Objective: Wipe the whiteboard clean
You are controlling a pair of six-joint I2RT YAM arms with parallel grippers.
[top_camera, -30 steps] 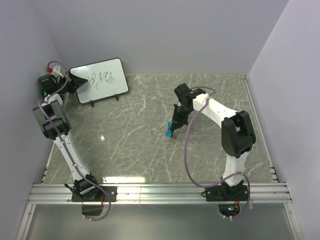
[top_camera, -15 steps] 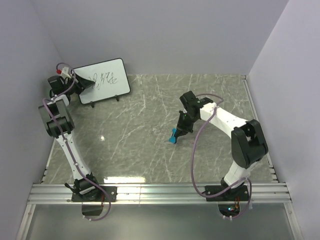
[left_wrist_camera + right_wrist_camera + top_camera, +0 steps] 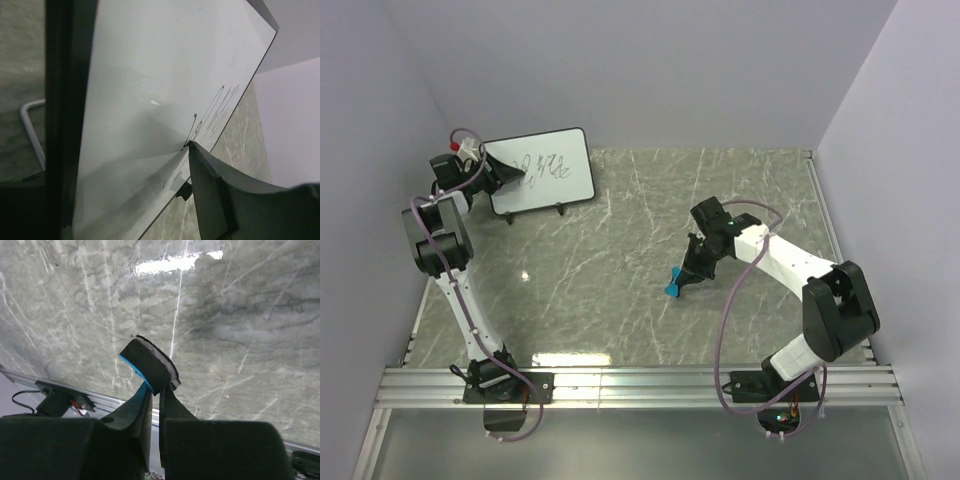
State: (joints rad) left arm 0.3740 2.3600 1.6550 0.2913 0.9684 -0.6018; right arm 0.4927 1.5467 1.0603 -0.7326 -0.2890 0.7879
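Observation:
The eraser and the whiteboard (image 3: 560,180) stand far apart. My left gripper will next draw back and toward the eraser, onto the open marble between the two, and release the board.
The whiteboard (image 3: 560,180), white in a thin black frame with black scribbles (image 3: 542,167), stands tilted at the back left on small black feet. My left gripper (image 3: 505,172) is shut on its left edge. In the left wrist view the whiteboard (image 3: 150,75) fills the middle, with one dark finger (image 3: 215,190) pressed on its written face and the other behind it. My right gripper (image 3: 686,277) hovers over mid-table, shut on a small blue eraser (image 3: 674,288). From the right wrist, the eraser (image 3: 150,365) sticks out past the closed gripper (image 3: 156,390), its dark felt side showing.
The grey marble table (image 3: 600,290) is walled at the back and on both sides. An aluminium rail (image 3: 640,385) with both arm bases runs along the near edge. The rail (image 3: 65,395) also shows low in the right wrist view.
The whiteboard has shifted right and turned with my left gripper, whose jaws have closed in on its edge. My right arm has carried the eraser right and nearer.

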